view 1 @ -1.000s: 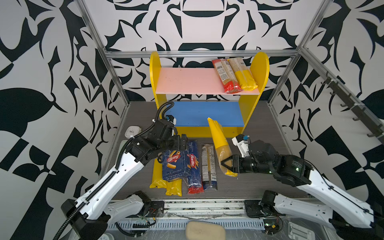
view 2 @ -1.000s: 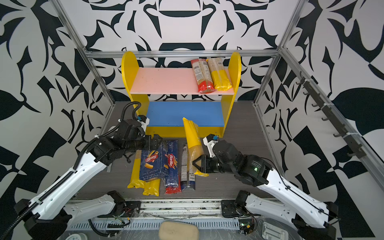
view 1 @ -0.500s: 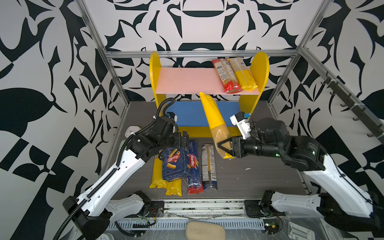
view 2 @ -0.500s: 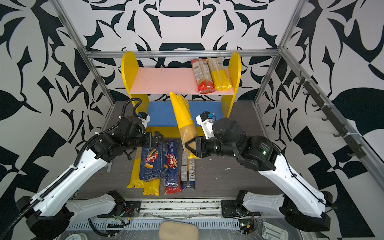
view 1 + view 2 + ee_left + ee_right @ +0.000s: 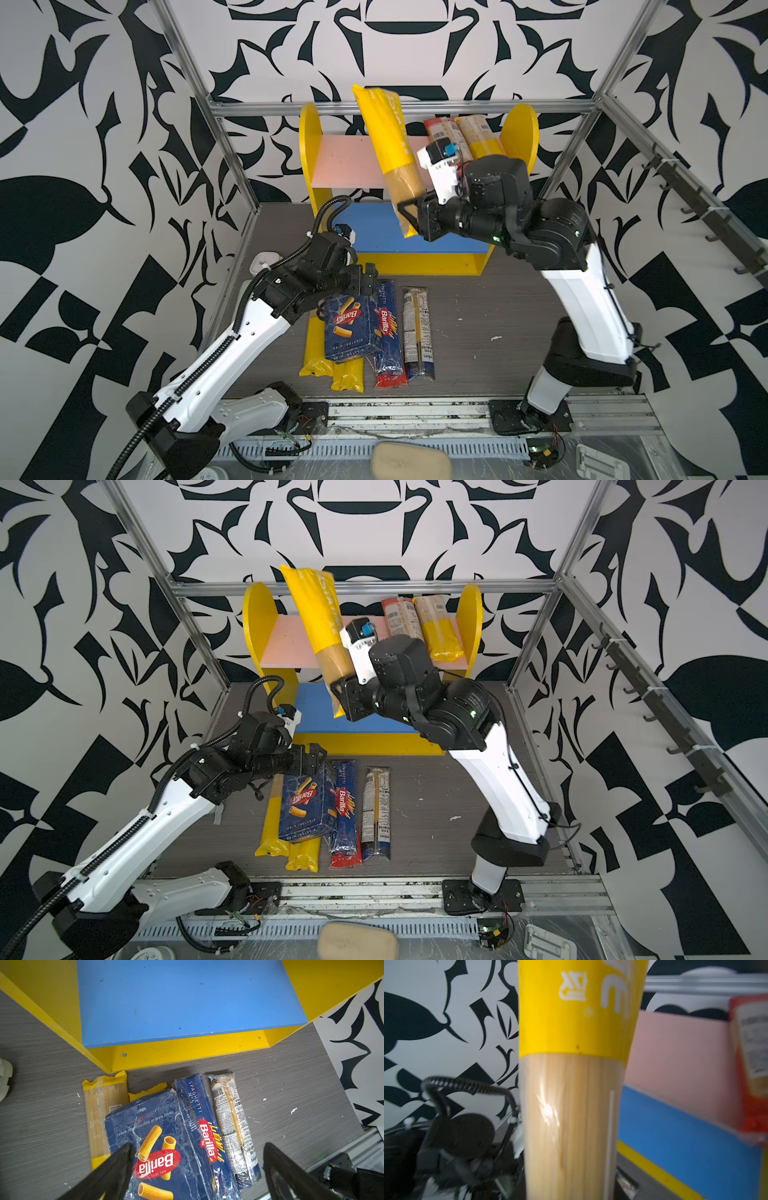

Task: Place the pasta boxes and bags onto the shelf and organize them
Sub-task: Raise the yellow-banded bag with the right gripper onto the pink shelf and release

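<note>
I will move the spaghetti bag outward with my right gripper, onto the pink board's bare space beside the red-ended bag, and let go of it there.
My right gripper is shut on the lower end of a yellow-ended spaghetti bag, which stands tilted in front of the shelf's pink upper board. In the right wrist view this bag fills the middle and hides the fingers. A red-ended bag and a yellow-ended bag lie on that board's right part. My left gripper hangs open just above the wide rigatoni box. Beside it lie the narrow spaghetti box and a navy-ended bag.
Two yellow bags lie partly under the rigatoni box. The blue lower board is bare. A beige pad sits beyond the front rail, a small white object by the left wall, and a metal frame bar crosses behind the shelf.
The right arm has lifted the yellow-ended bag from near the table up to the height of the pink board. The left gripper has stayed open over the rigatoni box.
</note>
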`<action>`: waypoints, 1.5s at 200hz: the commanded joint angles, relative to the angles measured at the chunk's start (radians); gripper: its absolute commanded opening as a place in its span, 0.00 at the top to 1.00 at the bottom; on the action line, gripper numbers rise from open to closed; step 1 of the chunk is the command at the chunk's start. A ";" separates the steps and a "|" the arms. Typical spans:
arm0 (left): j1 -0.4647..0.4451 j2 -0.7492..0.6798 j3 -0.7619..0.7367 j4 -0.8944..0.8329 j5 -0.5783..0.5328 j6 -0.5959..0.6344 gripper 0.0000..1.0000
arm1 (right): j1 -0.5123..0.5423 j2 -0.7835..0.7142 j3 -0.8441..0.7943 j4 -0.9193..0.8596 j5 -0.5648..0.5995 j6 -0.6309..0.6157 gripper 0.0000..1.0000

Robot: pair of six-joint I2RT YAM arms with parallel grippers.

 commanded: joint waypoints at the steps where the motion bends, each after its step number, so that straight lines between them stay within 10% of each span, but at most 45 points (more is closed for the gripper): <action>1: 0.002 0.006 0.021 0.016 0.018 0.015 0.01 | -0.046 0.038 0.096 0.243 0.169 -0.148 1.00; 132: 0.002 -0.064 -0.028 0.020 -0.005 0.063 0.01 | -0.227 0.140 0.146 0.336 0.177 -0.141 1.00; 205: 0.004 -0.093 -0.054 0.026 -0.045 0.067 0.01 | -0.279 0.173 0.166 0.280 0.098 -0.079 0.13; 300: 0.004 -0.122 -0.077 0.012 -0.066 0.060 0.01 | -0.240 0.070 0.078 0.208 0.075 -0.035 0.01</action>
